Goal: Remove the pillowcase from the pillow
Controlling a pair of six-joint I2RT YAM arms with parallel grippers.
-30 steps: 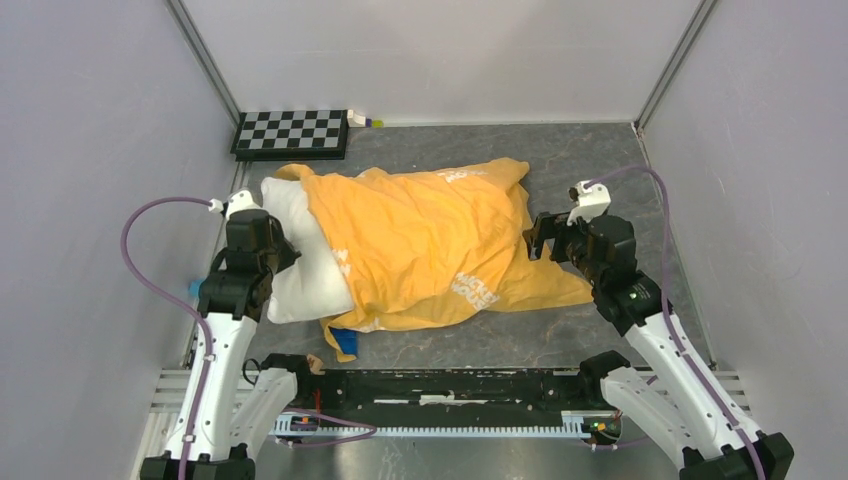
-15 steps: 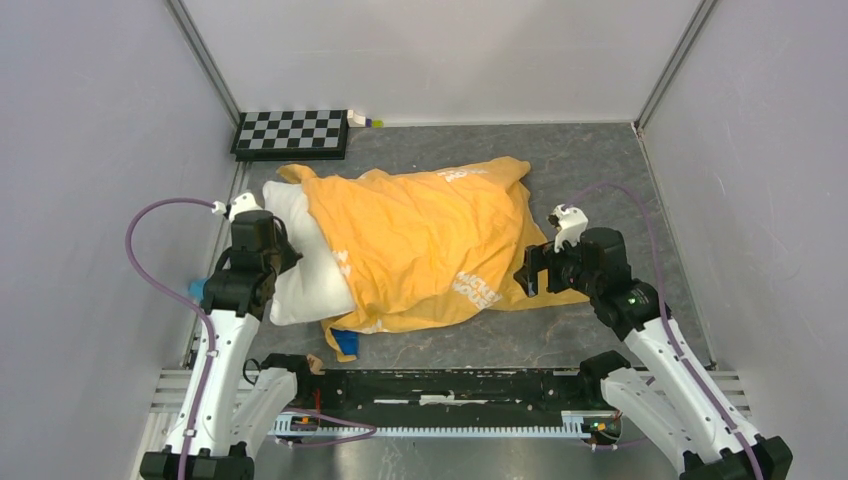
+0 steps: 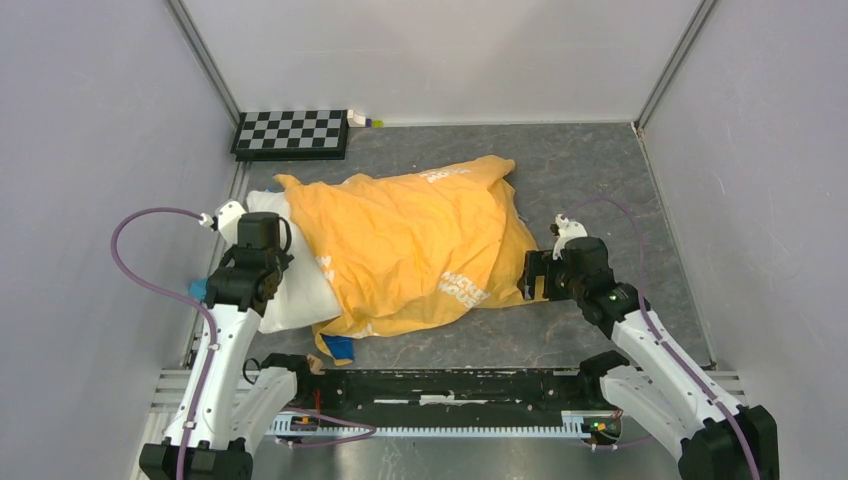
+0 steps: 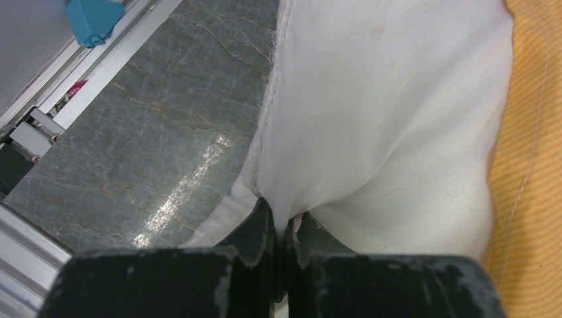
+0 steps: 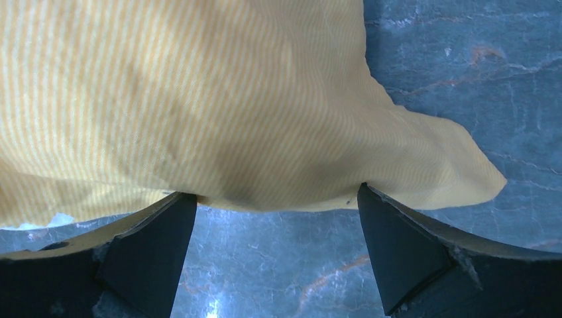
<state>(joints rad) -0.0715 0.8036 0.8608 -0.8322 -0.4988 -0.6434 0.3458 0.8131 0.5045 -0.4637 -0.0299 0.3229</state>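
Note:
My right gripper needs to shift slightly farther onto the edge of the orange pillowcase next and then close, since that edge already lies between my open fingers.
The pillowcase (image 3: 410, 250), orange side up with white lettering, covers most of the pillow (image 3: 298, 288), whose white left end sticks out. A small blue corner (image 3: 340, 347) of the case shows at its near edge. My left gripper (image 3: 272, 268) is shut on a pinch of the pillow's white fabric (image 4: 384, 112); the left gripper (image 4: 286, 222) has its jaws pressed together around it, and the orange pillowcase (image 4: 533, 165) lies just beyond. My right gripper (image 3: 530, 275) stands open at the case's right end. In the wrist view the right gripper (image 5: 276, 193) straddles the edge of the orange pillowcase (image 5: 199, 99).
A checkerboard (image 3: 291, 132) and a small white object (image 3: 362, 120) lie at the back left. A blue block (image 4: 93, 16) sits by the left rail. Grey walls close in left, right and back. A black rail (image 3: 440, 385) runs along the front.
My right gripper has come nearer and leftward down to the case's right end. The pillow and case have shifted left with my left gripper, and the case's right side has bunched in.

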